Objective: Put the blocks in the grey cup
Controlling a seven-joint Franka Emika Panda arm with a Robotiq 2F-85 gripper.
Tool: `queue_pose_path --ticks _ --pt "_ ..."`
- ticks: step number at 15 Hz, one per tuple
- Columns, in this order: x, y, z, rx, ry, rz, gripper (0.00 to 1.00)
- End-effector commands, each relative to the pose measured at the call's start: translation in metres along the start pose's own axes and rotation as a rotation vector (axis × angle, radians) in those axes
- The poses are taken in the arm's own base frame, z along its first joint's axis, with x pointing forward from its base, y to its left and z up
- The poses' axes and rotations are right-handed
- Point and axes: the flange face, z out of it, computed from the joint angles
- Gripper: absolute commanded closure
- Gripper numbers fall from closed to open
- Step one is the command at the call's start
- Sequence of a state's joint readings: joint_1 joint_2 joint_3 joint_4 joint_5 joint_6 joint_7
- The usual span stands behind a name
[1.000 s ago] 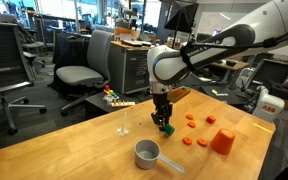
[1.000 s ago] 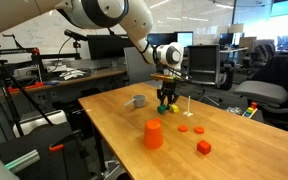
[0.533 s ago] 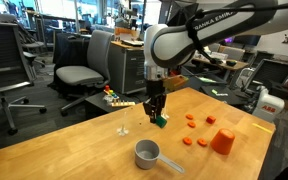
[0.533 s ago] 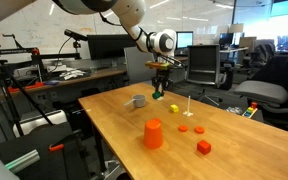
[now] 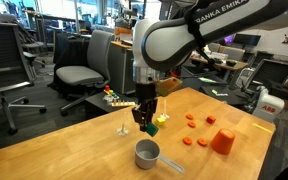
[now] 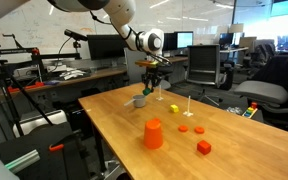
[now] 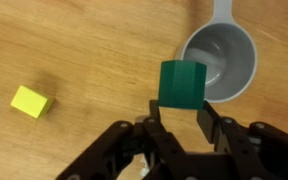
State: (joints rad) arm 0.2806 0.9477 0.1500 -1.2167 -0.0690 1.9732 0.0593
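My gripper next shifts right in the wrist view to the grey cup's opening below it. It then lowers and lets go of the green block [image 7: 182,83].
My gripper [image 7: 182,112] is shut on the green block [image 7: 182,83] and holds it in the air, next to the rim of the grey cup [image 7: 221,62]. In both exterior views the gripper [image 5: 150,128] [image 6: 150,91] hangs just above the grey cup [image 5: 147,153] [image 6: 140,100]. The cup is empty in the wrist view. The yellow block [image 7: 31,101] lies on the table; it also shows in an exterior view [image 6: 174,108]. A red block and several flat orange discs [image 5: 196,123] [image 6: 203,147] lie further off on the table.
An orange plastic cup [image 5: 222,142] [image 6: 153,134] stands upside down on the wooden table [image 5: 74,150]. A thin white upright stick [image 5: 123,122] [image 6: 188,105] stands near the grey cup. Office chairs and desks stand beyond the table's far edge.
The arm has lifted the green block off the table and carried it sideways toward the grey cup.
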Motion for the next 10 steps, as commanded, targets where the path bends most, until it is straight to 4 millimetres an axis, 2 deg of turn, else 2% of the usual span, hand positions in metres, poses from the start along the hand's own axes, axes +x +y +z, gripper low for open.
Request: queue_pose_path --ticks 1,2,3,4,5,7,9,10 --pt "0.004 -0.031 0.007 0.002 -0.002 -0.048 0.82" --pt "0.005 -0.038 0.010 -0.001 -0.006 -0.057 0.82" --pt "0.004 -0.045 0.011 -0.004 -0.011 -0.065 0.75" --pt "0.004 -0.050 0.014 -0.001 -0.017 -0.071 0.32" --pt "0.004 -0.053 0.015 -0.003 -0.021 -0.075 0.31" --pt "0.002 -0.051 0.016 -0.020 -0.032 -0.069 0.16" --pt "0.000 -0.037 0.013 -0.046 -0.039 -0.039 0.00" --pt "-0.001 -0.027 0.011 -0.063 -0.042 -0.021 0.00"
